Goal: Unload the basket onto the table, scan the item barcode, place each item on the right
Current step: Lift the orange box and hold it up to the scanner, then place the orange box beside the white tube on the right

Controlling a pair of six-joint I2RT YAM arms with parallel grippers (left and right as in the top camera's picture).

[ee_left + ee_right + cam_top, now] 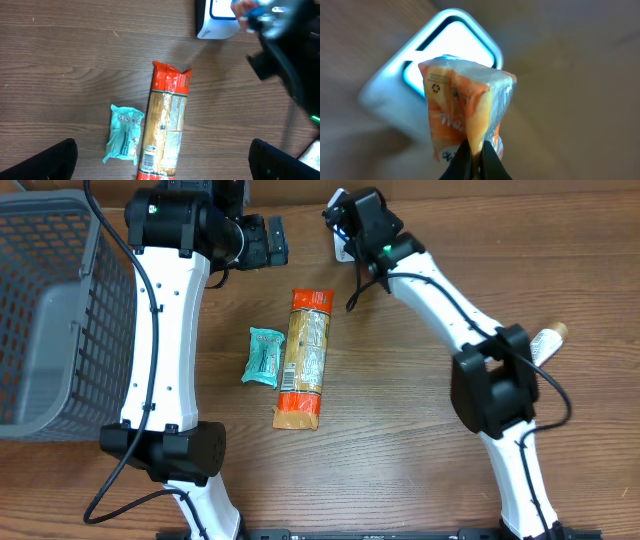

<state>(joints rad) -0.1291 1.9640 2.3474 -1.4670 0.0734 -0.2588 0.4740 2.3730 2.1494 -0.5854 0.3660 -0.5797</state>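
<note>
The tabletop by the bottle-like object lies below my right gripper, to its right in the overhead view: I should swing there and down, releasing clear of the packets in the middle of the table.
My right gripper [476, 155] is shut on the pinched edge of a crinkled orange snack packet [462, 100]. The packet hangs right over the white barcode scanner [385, 95], covering part of its glowing window. From overhead, that gripper [350, 230] sits at the table's far middle, above the scanner [343, 250]. My left gripper [265, 242] hovers open and empty to the left of it. In its wrist view its dark fingertips [60, 160] stand wide apart above the table, and the scanner [215, 25] shows at the top right.
A long orange pasta packet [305, 355] and a small teal packet [263, 356] lie side by side mid-table. A grey mesh basket [50, 310] stands at the left edge. A long white tube [548, 340] lies behind the right arm.
</note>
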